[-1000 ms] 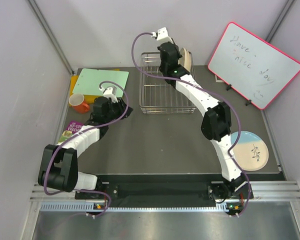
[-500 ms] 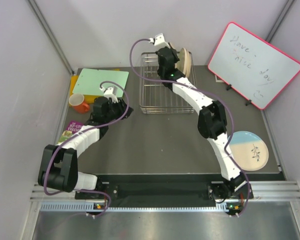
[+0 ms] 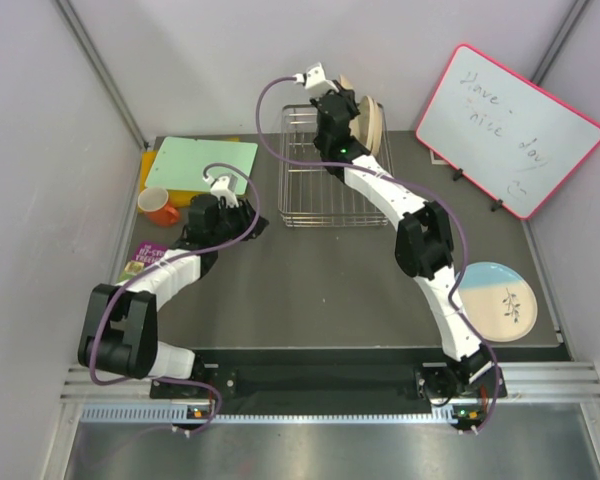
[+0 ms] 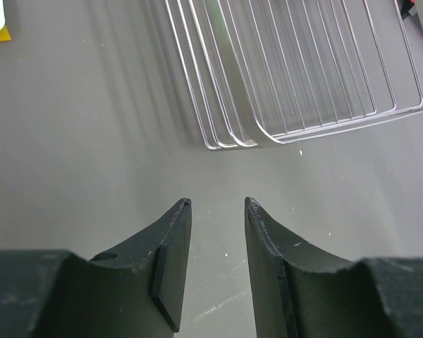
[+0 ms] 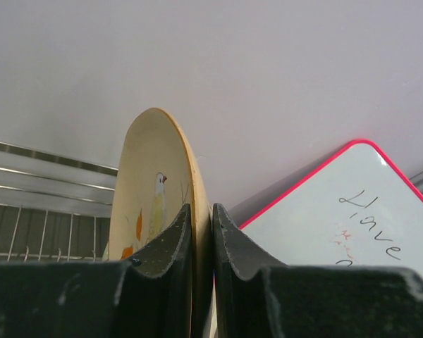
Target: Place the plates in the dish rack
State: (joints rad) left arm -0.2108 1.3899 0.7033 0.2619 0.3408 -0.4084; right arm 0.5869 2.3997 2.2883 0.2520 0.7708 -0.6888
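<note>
The dish rack's wires are below my right gripper, so it will move down and release the cream plate on edge beside the plates that already stand there.
A cream plate (image 5: 153,184) painted with a bird stands on edge between the fingers of my right gripper (image 5: 201,208), which is shut on its rim. Seen from above, that plate (image 3: 374,122) hangs over the far right corner of the dish rack (image 3: 310,190), and the right gripper (image 3: 354,112) holds it there. A second plate (image 3: 493,301), light blue and cream with a twig motif, lies flat at the table's right edge. My left gripper (image 4: 216,205) is open and holds nothing, low over the table just short of the dish rack (image 4: 303,77); from above the left gripper (image 3: 252,222) sits left of the rack's near corner.
A pink-framed whiteboard (image 3: 510,130) stands at the back right, well to the right of the held plate. At the back left are a green cutting board (image 3: 202,164), an orange cup (image 3: 160,206) and a purple packet (image 3: 139,262). Grey walls close in the table.
My right arm has carried the plate a little left and away from the back wall, over the rack's far right corner. The left arm has shifted slightly toward the rack.
</note>
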